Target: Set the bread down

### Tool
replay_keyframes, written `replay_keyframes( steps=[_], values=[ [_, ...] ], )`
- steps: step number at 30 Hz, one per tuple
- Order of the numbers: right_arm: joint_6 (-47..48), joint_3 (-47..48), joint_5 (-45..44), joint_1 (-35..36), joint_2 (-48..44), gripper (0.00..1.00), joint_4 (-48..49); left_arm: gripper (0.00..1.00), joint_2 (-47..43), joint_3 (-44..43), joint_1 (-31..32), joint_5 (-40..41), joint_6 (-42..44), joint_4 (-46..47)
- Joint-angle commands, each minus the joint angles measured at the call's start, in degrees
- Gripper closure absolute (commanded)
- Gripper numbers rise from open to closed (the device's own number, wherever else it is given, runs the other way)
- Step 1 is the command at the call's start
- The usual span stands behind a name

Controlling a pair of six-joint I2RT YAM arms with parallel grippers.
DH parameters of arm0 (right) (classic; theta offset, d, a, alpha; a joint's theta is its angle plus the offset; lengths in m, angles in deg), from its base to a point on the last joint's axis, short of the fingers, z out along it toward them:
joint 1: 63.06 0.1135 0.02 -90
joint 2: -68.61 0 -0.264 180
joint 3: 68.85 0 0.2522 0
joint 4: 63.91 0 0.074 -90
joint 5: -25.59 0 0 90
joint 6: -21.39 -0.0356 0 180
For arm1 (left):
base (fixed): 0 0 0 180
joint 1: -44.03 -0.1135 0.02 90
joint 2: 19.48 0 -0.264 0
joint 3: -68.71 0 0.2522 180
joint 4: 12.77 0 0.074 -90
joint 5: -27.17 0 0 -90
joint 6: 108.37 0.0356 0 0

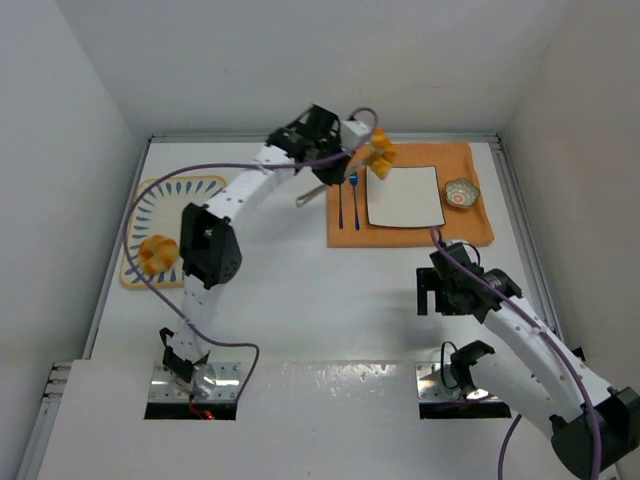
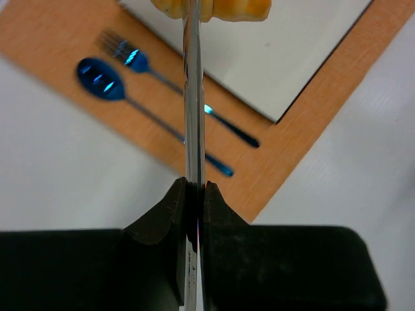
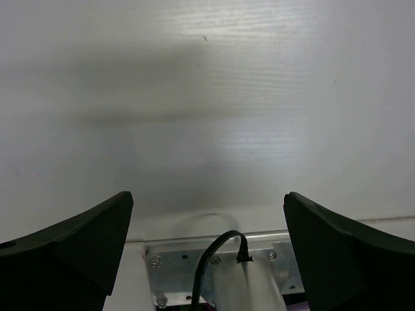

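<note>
Next, my left gripper moves down to the right in the top view and releases the croissant from the tongs, as the plate's far half [image 1: 400,187] lies below it on that side.
My left gripper [image 1: 338,160] is shut on metal tongs [image 1: 310,196]. The tongs pinch a golden-orange pastry [image 1: 380,155] in the air over the top left corner of the white square plate [image 1: 405,197]. In the left wrist view the gripper [image 2: 195,194] clamps the tongs [image 2: 192,97] edge-on, and the pastry [image 2: 214,8] is at the top edge above the plate [image 2: 285,52]. A rounder bun [image 1: 158,254] lies on the blue-patterned tray [image 1: 172,190] at the left. My right gripper [image 1: 443,290] is open and empty over bare table, as the right wrist view [image 3: 207,227] shows.
The plate sits on an orange placemat [image 1: 470,228] with a blue fork [image 2: 139,61] and spoon [image 2: 100,78] to the plate's left and a small patterned bowl [image 1: 461,193] to its right. White walls enclose the table on three sides.
</note>
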Motion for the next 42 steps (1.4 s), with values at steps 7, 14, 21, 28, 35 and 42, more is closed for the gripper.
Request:
replay_keyframes(
  steps=[7,14,21,28,35,42],
  values=[
    [2.0,1.8,-1.2,-0.5,1.4,0.00,-5.4,1.00,11.2,-3.0,8.9,5.6,-7.1,18.5],
    [2.0,1.3,-2.5,-0.5,-0.3,0.00,-4.9,1.00,13.8,-0.2,10.0,5.6,-7.6,19.0],
    [1.3,1.4,-2.0,-0.5,1.2,0.00,-4.6,0.72,13.7,0.9,11.1,7.1,-8.1,19.0],
    [-0.5,1.8,-0.2,-0.5,1.0,0.00,-3.8,0.41,10.3,0.7,10.0,7.1,-8.1,19.0],
    [-0.1,2.6,2.4,-0.3,0.5,0.00,-3.8,0.39,2.7,-4.4,7.4,6.6,-9.7,17.7],
    [0.6,2.5,5.6,-0.2,0.0,0.00,-0.3,0.42,-11.6,2.5,-1.6,6.6,-9.0,7.2]
  ],
)
